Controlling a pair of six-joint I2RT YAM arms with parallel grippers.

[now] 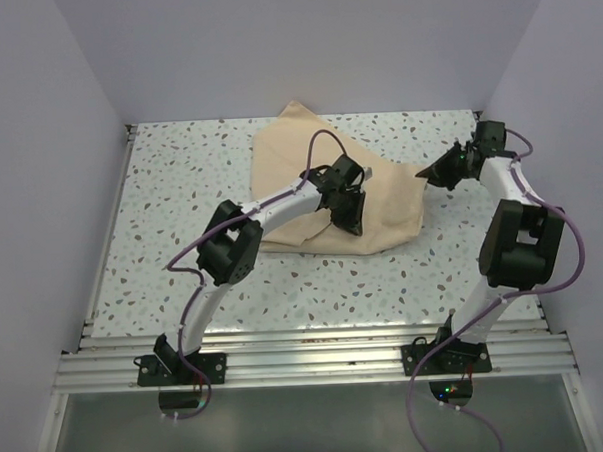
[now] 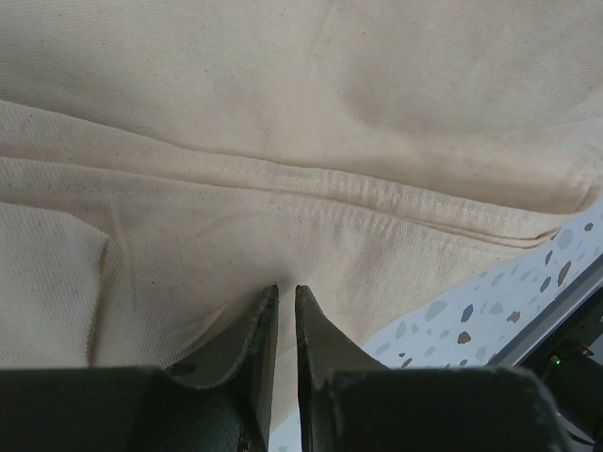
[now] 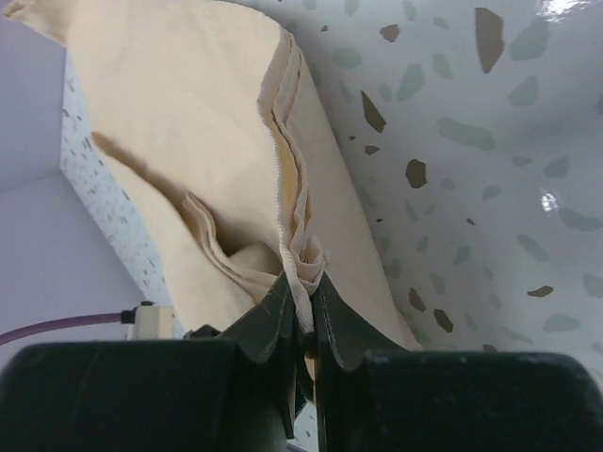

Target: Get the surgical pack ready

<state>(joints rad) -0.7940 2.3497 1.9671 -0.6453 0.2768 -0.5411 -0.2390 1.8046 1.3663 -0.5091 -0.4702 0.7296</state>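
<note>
The right gripper moves across the sheet next and lets go of its gathered edge by the sheet's opposite edge [image 1: 259, 182], which lies to the gripper's left in the top view.
The surgical pack [image 1: 386, 207], a tan-beige fabric sheet, lies folded and bunched at the back middle of the table. My left gripper [image 1: 349, 222] points down onto its middle. In the left wrist view the fingertips [image 2: 281, 290] stand nearly together on the fabric [image 2: 283, 113], below a stitched hem, with nothing between them. My right gripper [image 1: 426, 175] is at the sheet's right corner. In the right wrist view it [image 3: 303, 282] is shut on a gathered, layered edge of the fabric [image 3: 188, 122], lifted a little off the table.
The speckled white table [image 1: 180, 191] is walled on the left, back and right. An aluminium rail [image 1: 317, 350] runs along the near edge by the arm bases. Bare tabletop [image 2: 490, 320] shows by the sheet's near edge.
</note>
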